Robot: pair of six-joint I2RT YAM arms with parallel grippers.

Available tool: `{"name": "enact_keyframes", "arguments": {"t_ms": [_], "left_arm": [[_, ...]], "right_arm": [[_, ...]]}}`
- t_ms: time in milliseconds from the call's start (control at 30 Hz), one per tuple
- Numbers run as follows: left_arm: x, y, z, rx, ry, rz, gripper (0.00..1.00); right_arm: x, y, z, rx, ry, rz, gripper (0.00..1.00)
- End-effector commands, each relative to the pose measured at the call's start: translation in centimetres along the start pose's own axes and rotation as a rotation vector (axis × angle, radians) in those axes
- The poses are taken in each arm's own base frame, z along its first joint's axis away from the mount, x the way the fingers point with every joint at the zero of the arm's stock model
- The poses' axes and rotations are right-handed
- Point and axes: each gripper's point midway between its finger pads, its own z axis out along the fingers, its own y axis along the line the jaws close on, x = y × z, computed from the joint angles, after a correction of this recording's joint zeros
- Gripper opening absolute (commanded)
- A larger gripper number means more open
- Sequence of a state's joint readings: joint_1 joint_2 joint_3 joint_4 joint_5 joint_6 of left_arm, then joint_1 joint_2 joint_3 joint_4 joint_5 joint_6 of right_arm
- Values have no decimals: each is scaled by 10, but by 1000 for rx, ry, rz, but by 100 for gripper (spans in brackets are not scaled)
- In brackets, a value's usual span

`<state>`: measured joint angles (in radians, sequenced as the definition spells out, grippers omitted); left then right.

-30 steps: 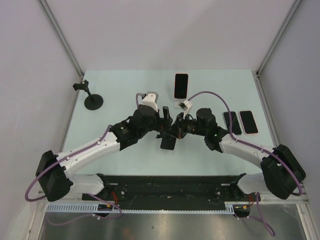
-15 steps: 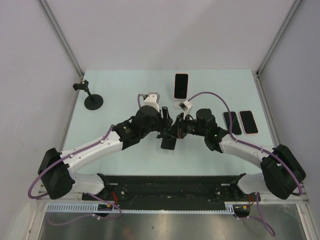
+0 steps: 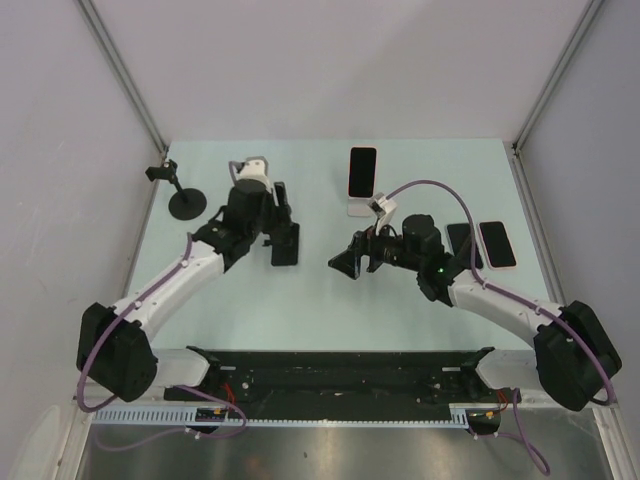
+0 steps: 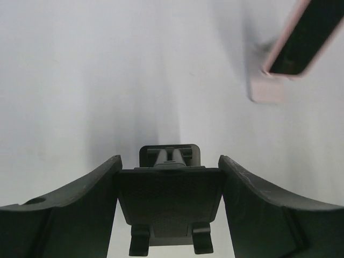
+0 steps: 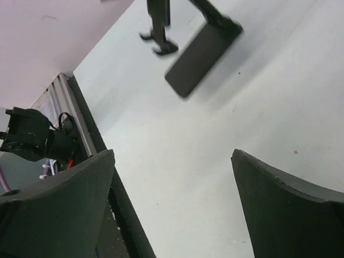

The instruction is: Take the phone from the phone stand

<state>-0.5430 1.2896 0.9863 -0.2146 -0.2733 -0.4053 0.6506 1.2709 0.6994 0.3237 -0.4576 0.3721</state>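
My left gripper will next take the black empty phone stand outward to the empty table beside the black post holder, then lower the stand and let go of it.
A phone (image 3: 362,170) in a pink case leans upright on a white phone stand (image 3: 357,209) at the back of the table. The left wrist view shows that phone (image 4: 306,35) and its stand (image 4: 267,90) at the upper right. My left gripper (image 3: 274,210) is left of them, shut on a black empty phone stand (image 4: 169,199) whose plate fills the gap between its fingers. My right gripper (image 3: 348,263) stands open mid-table with only bare table between its fingers (image 5: 70,199). In its wrist view the black stand (image 5: 201,51) hangs at the top.
Two phones, one dark (image 3: 463,245) and one pink-edged (image 3: 497,243), lie flat at the right. A black post holder on a round base (image 3: 185,200) stands at the back left. A black rail (image 3: 340,365) runs along the near table edge.
My right gripper opened and let go of the black stand. My left gripper closed on it and carried it left and toward the back. The right gripper drew back slightly.
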Motion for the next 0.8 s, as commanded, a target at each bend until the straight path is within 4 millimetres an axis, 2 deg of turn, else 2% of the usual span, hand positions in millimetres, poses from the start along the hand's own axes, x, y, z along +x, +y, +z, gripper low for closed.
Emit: {"name": "enact_keyframes", "arguments": {"t_ms": [0,67,100,167,200,233,267,300,367,400,467,500,533,567,633,767], "left_arm": [[-70,49,10,-82,-121,93,18],[-77,66,19,-88,-107,149,18],[-90,84,24,-120,-119,145,18],[-91,101,41,-144,-88,188,19],[-106,114,43,-173,-104,220,19],[-100,123,57,-190,-73,241,18],[-104,129,62,-205,-71,255,19],[-118,137,64,-222,-91,260,18],[-115,149,81,-227,-59,282,19],[-126,156,84,-235,-77,277,18],[-120,167,102,-230,-46,273,19],[-129,171,106,-221,-60,270,19],[-129,175,110,-219,-55,269,20],[-121,181,121,-215,-32,268,20],[-126,189,126,-208,-39,272,21],[-118,203,138,-219,-22,308,25]], "right_arm": [[-8,-9,-13,58,-33,-72,96],[-6,-15,-16,75,-32,-74,97],[-5,-16,-19,79,-33,-72,98],[-4,-20,-21,89,-31,-71,98],[-5,-20,-23,88,-30,-76,98],[-3,-21,-24,91,-24,-77,97],[-4,-23,-26,98,-24,-79,98],[-3,-24,-26,102,-23,-85,98],[-3,-26,-29,114,-19,-96,98],[-3,-28,-30,120,-20,-100,98],[-2,-31,-31,128,-16,-101,98],[-2,-34,-32,132,-16,-101,97],[-2,-35,-32,134,-15,-99,98],[-2,-36,-33,136,-14,-98,98],[-3,-39,-34,138,-16,-98,97],[-2,-45,-36,147,-11,-96,97]]}}
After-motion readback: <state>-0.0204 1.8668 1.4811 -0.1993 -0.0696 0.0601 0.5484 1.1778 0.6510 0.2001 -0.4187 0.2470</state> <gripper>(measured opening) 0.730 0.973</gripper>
